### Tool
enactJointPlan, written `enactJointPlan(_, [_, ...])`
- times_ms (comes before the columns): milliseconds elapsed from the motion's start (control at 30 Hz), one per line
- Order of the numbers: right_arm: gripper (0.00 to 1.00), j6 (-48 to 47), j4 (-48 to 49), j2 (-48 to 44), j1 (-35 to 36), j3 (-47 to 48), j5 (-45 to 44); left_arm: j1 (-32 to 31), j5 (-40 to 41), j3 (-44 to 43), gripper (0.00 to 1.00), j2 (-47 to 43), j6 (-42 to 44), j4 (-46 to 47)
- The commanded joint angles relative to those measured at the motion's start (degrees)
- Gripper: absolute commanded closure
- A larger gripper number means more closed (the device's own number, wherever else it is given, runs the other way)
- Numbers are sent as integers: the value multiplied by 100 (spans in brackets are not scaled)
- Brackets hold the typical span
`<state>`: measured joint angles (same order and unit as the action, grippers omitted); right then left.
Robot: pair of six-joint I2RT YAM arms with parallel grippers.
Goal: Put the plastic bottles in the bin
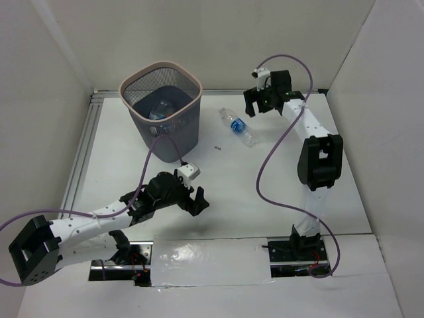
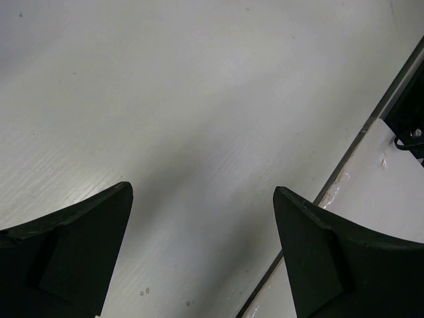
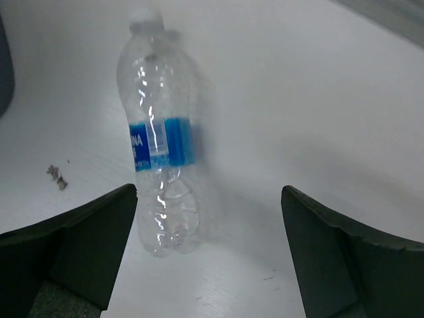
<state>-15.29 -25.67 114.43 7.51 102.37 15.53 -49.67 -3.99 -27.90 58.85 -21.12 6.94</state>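
The bottle is below my right gripper and to its left in the top view, so my right gripper will next lower its open fingers to the bottle, onto its blue label [image 1: 238, 126] [image 3: 161, 144].
A clear plastic bottle [image 1: 238, 127] with a blue label and white cap lies on the white table, right of the bin [image 1: 188, 81]. From the right wrist, that bottle [image 3: 159, 132] lies flat ahead, its base near the left finger. My right gripper [image 3: 209, 199] is open and holds nothing; from above it [image 1: 260, 105] hovers just right of the bottle. The dark mesh bin with its pale rim holds at least one clear bottle [image 1: 159, 109]. My left gripper [image 1: 197, 199] is open over bare table near the front, and in its own view my left gripper [image 2: 202, 199] has nothing between its jaws.
White walls close in the table at the back and both sides. A metal rail [image 1: 81, 149] runs along the left edge. Purple cables [image 1: 268, 162] loop from both arms. A taped seam [image 2: 344, 165] crosses the front of the table.
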Motion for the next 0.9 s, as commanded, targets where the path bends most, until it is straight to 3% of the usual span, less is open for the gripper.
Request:
enactJointPlan(0, [4,-212,-28,106,-38,-216,-84,19,-76,-137,0,21,-84,132])
enactJointPlan(133, [4,-159,-192,544,-179,125,352,19,-76,-137,0,21,-199,132])
enactJointPlan(500, [3,-475,-579,1344,348,494,767,19,-76,-304,0,364,-419,79])
enactJointPlan(733, [3,-413,-579,1529,488,495,495,19,-23,-242,0,364,-472,132])
enactJointPlan(867, [10,-475,-518,1529,682,74,170,19,-23,-242,0,417,-472,185])
